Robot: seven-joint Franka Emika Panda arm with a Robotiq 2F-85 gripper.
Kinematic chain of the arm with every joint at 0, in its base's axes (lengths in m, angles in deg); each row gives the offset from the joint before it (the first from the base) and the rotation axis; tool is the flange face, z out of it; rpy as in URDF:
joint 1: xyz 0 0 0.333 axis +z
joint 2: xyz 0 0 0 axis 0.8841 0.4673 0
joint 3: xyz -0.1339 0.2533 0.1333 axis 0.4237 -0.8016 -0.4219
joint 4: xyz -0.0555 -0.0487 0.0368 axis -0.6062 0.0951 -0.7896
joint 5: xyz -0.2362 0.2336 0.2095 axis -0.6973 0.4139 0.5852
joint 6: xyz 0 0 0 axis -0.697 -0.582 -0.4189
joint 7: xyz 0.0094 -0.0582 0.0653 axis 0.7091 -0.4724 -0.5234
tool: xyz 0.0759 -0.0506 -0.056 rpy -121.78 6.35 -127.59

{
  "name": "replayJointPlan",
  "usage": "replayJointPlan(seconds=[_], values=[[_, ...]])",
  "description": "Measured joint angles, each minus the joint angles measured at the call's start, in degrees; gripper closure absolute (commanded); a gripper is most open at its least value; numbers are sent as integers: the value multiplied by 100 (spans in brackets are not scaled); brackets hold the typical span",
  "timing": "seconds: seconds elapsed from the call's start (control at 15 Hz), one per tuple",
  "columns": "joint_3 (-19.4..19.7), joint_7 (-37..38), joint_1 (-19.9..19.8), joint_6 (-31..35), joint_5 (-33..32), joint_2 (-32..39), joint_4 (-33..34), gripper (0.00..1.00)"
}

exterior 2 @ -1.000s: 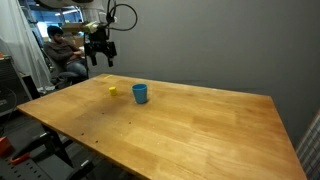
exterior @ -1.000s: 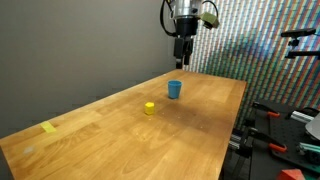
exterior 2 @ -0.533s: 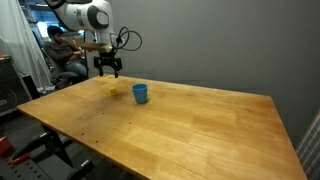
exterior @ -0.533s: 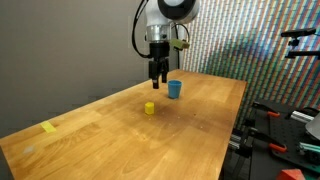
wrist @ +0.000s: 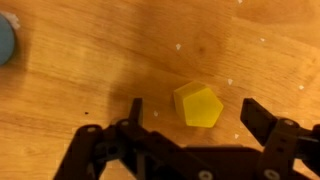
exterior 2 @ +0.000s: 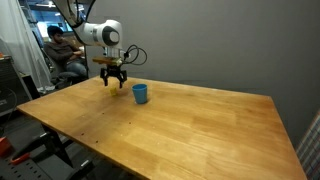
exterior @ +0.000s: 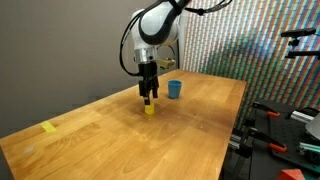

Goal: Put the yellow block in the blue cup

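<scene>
I will lower my gripper around the yellow block (wrist: pixel 199 104) next and then close it on the block's sides.
The yellow block (wrist: pixel 199 104) is a small chunky piece lying on the wooden table; it also shows in both exterior views. My gripper (wrist: pixel 196 110) is open, hovering just above the block with one finger on each side of it, not touching. It shows low over the table in both exterior views (exterior: pixel 148 98) (exterior 2: pixel 112 81). The blue cup (exterior: pixel 175 89) (exterior 2: pixel 140 93) stands upright a short way from the block; its edge shows at the left border of the wrist view (wrist: pixel 5 40).
The wooden table (exterior: pixel 190 125) (exterior 2: pixel 200 125) is large. A flat pale-yellow tape patch (exterior: pixel 49 127) lies near one end. A person (exterior 2: pixel 58 52) sits behind the table. Black stands and red-handled clamps (exterior: pixel 270 128) stand beside the table edge.
The arm has swung from high above the cup's far side across to the yellow block and come down, so the open gripper now hangs right over the block.
</scene>
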Motion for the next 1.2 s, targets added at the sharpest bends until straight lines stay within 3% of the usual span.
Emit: replayJointPlan(seconds=[0.07,0.13,0.27,0.47,0.67,0.93,1.2], values=[[0,-29,0,-69,0,129,132,0],[-2,-46,0,-108,0,241,248,25],[-6,-64,1,-165,0,419,439,32],[-12,-80,8,-212,4,567,608,58],[-17,-87,2,-405,30,543,633,79],[127,284,-56,-567,88,112,336,79],[613,1018,-92,-565,44,-916,-257,79]])
